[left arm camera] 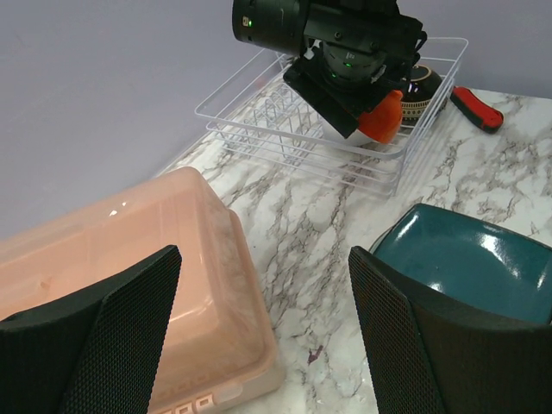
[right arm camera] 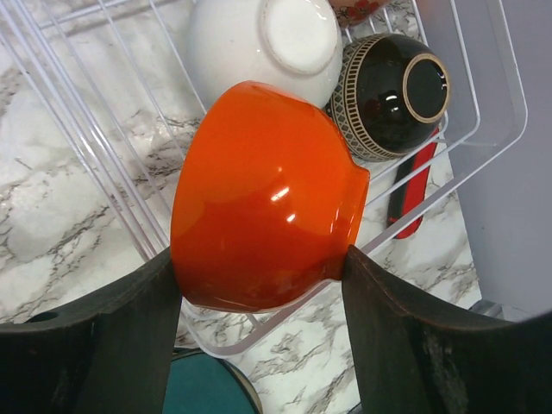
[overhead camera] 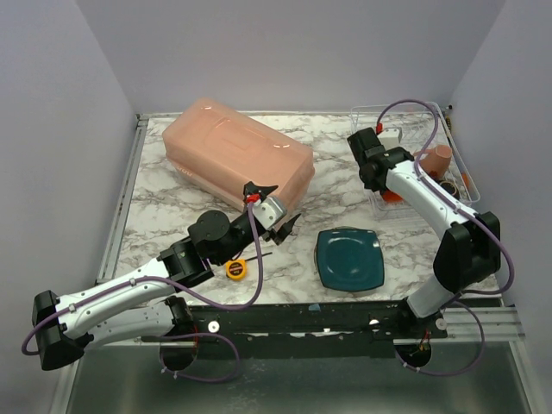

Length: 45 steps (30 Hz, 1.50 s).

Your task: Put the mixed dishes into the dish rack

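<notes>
I will lower my right gripper down into the rack's near corner beside the white and dark bowls, because it is empty. I will let go of the orange bowl there.
My right gripper is shut on an orange bowl and holds it on its side over the near edge of the white wire dish rack. A white bowl and a dark patterned bowl lie upturned in the rack behind it. In the top view the right gripper is inside the rack, near a pinkish mug. The teal square plate lies on top of a round plate on the table. My left gripper is open and empty, between the pink tub and the teal plate. The round pale-green plate is under the teal plate, with only its rim in view.
A big pink plastic tub lies at the back left of the marble table. A yellow tape measure sits by the left arm. A red-handled tool lies just outside the rack's right side. Grey walls close in on the table on three sides.
</notes>
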Available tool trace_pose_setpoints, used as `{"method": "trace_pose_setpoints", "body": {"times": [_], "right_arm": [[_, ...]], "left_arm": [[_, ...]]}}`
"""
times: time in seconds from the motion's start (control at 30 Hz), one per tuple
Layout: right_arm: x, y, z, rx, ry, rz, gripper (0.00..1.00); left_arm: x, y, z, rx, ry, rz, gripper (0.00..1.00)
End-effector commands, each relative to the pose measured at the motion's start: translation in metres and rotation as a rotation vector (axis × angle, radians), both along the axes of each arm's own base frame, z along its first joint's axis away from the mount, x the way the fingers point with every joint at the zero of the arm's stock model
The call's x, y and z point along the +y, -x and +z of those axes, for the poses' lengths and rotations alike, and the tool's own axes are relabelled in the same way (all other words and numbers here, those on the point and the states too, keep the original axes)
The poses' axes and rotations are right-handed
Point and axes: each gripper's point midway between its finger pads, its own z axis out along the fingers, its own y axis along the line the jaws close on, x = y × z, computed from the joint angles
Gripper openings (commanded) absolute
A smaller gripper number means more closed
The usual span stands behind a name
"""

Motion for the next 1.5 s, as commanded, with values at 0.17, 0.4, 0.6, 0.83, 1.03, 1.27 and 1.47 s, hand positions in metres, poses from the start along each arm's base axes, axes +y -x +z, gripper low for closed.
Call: {"method": "trace_pose_setpoints", "body": {"times": [0.17, 0.4, 0.6, 0.83, 1.03, 1.27, 1.47], "right_arm": [[-0.016, 0.01, -0.012, 0.027, 0.07, -0.065, 0.0], [-0.017, 0.015, -0.028, 0.066, 0.074, -0.068, 0.21], [-0.016, 0.015, -0.043, 0.1, 0.061, -0.06, 0.42], [-0.014, 0.014, -0.055, 0.133, 0.051, -0.047, 0.66], [-0.004, 0.011, -0.053, 0.128, -0.009, -0.009, 0.94], [0.013, 0.008, -0.046, 0.118, -0.114, 0.05, 1.0], [0.033, -0.001, -0.018, -0.02, -0.278, 0.116, 1.0]], "left_arm": [[0.001, -0.001, 0.009, -0.024, 0.018, 0.016, 0.79], [0.0, 0.0, 0.008, -0.023, 0.015, 0.013, 0.79], [-0.001, 0.0, 0.007, -0.022, 0.013, 0.012, 0.79], [-0.002, -0.002, 0.005, -0.02, 0.004, 0.016, 0.79], [-0.001, -0.003, 0.004, -0.023, -0.002, 0.023, 0.79], [-0.002, -0.002, 0.003, -0.022, -0.007, 0.021, 0.79], [-0.004, 0.0, 0.002, -0.016, -0.01, 0.007, 0.79]]}}
